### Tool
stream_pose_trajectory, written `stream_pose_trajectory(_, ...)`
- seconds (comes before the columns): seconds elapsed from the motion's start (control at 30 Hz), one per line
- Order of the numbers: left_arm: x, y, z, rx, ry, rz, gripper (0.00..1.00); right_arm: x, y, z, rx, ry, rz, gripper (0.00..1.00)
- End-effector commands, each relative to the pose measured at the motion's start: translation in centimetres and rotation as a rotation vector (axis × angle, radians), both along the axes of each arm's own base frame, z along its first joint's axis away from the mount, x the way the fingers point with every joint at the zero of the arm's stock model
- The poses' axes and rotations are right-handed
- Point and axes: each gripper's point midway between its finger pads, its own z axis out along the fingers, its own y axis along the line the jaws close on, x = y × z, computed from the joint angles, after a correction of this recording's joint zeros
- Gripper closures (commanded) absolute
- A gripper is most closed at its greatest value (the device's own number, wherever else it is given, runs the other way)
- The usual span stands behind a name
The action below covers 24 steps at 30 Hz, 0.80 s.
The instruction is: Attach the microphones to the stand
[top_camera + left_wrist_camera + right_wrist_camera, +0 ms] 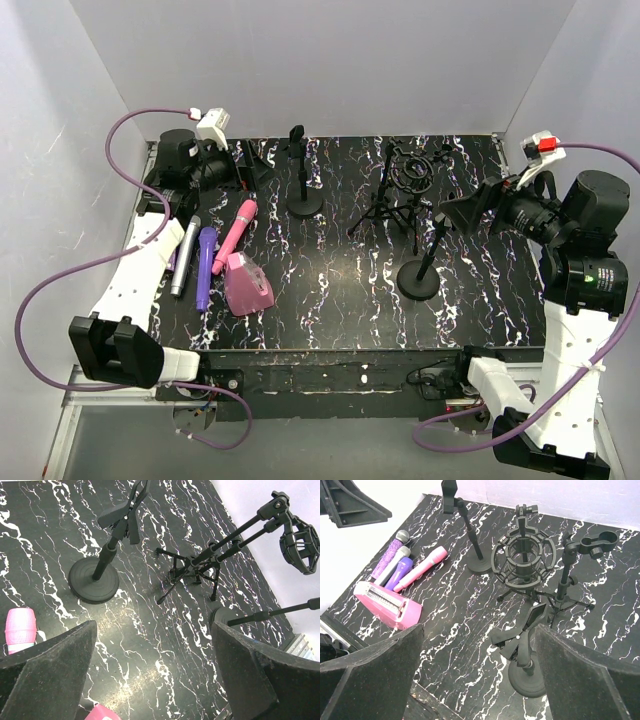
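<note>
I will move the open fingers of my left gripper to the right in the top view next, around the clip of the far round-base stand.
Several microphones lie side by side at the table's left: silver-grey (185,255), plain purple (204,265), pink (236,232), and the glittery purple one (389,557) with its mesh head. Black stands are upright mid-table: a round-base clip stand (303,185), a tripod with a shock mount (400,185), and a nearer round-base clip stand (420,268). My left gripper (252,165) hovers open at the back left, past the microphones' far ends, with nothing between its fingers (50,675). My right gripper (467,210) is open and empty at the right, just right of the nearer clip stand (526,630).
A squat pink wedge-shaped block (247,287) sits right of the microphones, in front of the pink one. A ring clip on a thin pole (596,542) stands by the shock mount (522,562). White walls enclose the table's back and sides. Purple cables loop off both arms.
</note>
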Motion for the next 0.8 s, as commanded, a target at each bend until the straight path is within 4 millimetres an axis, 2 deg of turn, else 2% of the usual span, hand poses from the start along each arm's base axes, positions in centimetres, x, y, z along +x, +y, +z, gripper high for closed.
stream_pose_trajectory(0.0,-0.9,0.3,3.0,0.014,-0.093,-0.003,0.02,0.5,0.0,1.1,0.013,-0.045,-0.002,0.02)
stream_pose_trajectory(0.17,-0.9,-0.1,3.0,0.015,-0.103,-0.038,0.02,-0.4,0.5,0.6,-0.057,-0.083,0.084,0.02)
stream_pose_trajectory(0.33,0.3,-0.6,3.8,0.008,-0.146,-0.064,0.02,-2.9,2.4,-0.5,-0.127,-0.138,0.325,0.02)
stream_pose_trajectory(0.47,2.5,-1.6,4.3,-0.002,-0.15,-0.11,0.02,-4.4,3.5,-0.3,-0.126,-0.184,0.45,0.02)
stream_pose_trajectory(0.6,4.7,-3.0,4.9,0.006,-0.165,-0.13,0.02,-4.1,3.5,-0.1,-0.142,-0.202,0.464,0.02)
stream_pose_trajectory(0.77,7.6,-5.9,3.7,0.129,-0.184,-0.158,0.02,-3.8,3.9,0.4,-0.106,-0.205,0.497,0.02)
